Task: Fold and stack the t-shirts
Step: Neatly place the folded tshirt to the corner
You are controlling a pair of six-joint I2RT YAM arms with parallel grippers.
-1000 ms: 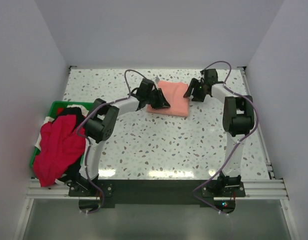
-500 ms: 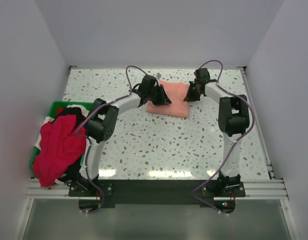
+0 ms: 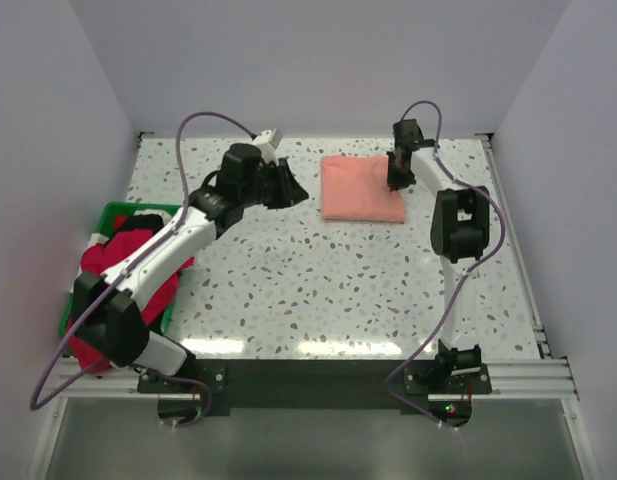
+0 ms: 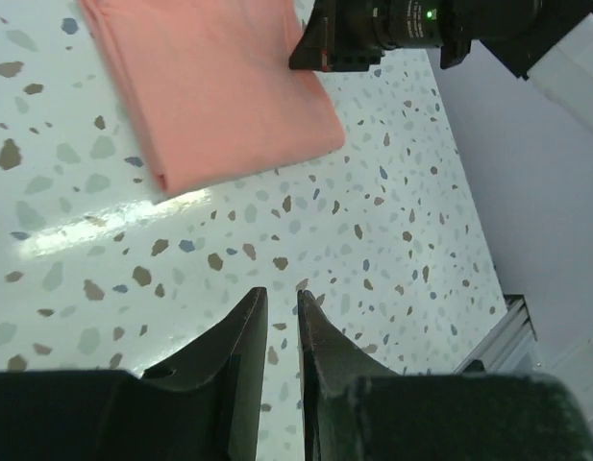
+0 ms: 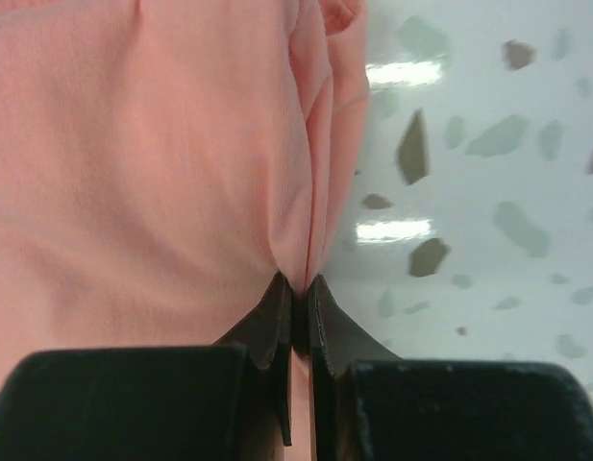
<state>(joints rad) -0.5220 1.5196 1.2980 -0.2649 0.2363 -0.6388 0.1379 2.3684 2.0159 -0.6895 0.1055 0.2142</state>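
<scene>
My right gripper will drag the salmon-pink shirt outward and to the right in the top view, releasing it in the table's bare far corner, since the bin's shirts need room.
A folded salmon-pink t-shirt lies flat at the back middle of the table. My right gripper is at its right edge, shut on a pinch of the layered cloth. My left gripper hovers to the left of the shirt, clear of it, its jaws a narrow gap apart with only table showing between them. A crimson red t-shirt hangs over the bin at the left, with dark cloth under it.
The green plastic bin stands at the table's left edge, under the left arm's upper link. White walls close in the back and both sides. The right arm's wrist shows in the left wrist view, over the shirt's far corner.
My left gripper has left the pink shirt and drawn back to the left. My right gripper has closed on the shirt's right edge, and the shirt has shifted slightly right and lies squarer.
</scene>
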